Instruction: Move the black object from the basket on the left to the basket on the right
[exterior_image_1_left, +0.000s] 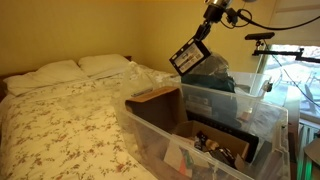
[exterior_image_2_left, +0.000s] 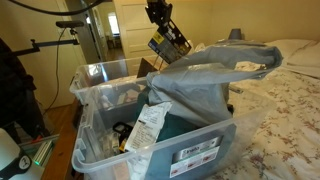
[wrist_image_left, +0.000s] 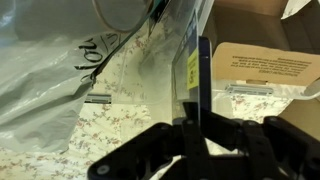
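Observation:
My gripper needs to move down next, beside the grey plastic bag (wrist_image_left: 60, 75) below it and back, because the black object hangs too high above the bins to release.
My gripper (exterior_image_1_left: 200, 30) is shut on a flat black object (exterior_image_1_left: 188, 56) with a white and yellow label and holds it in the air above the clear plastic bins. In an exterior view the black object (exterior_image_2_left: 168, 44) hangs tilted over the bin (exterior_image_2_left: 100, 75) with mixed items. In the wrist view the black object (wrist_image_left: 200, 85) stands edge-on between my fingers (wrist_image_left: 196, 135). The nearer clear bin (exterior_image_1_left: 150, 125) holds a cardboard box and dark items; the farther bin (exterior_image_1_left: 215, 95) holds blue-grey cloth.
A bed (exterior_image_1_left: 60, 110) with a floral cover and two pillows lies beside the bins. A grey plastic bag (exterior_image_2_left: 215, 70) drapes over one bin. A camera stand (exterior_image_2_left: 75, 30) stands behind. A cardboard box (wrist_image_left: 265, 65) shows at the upper right in the wrist view.

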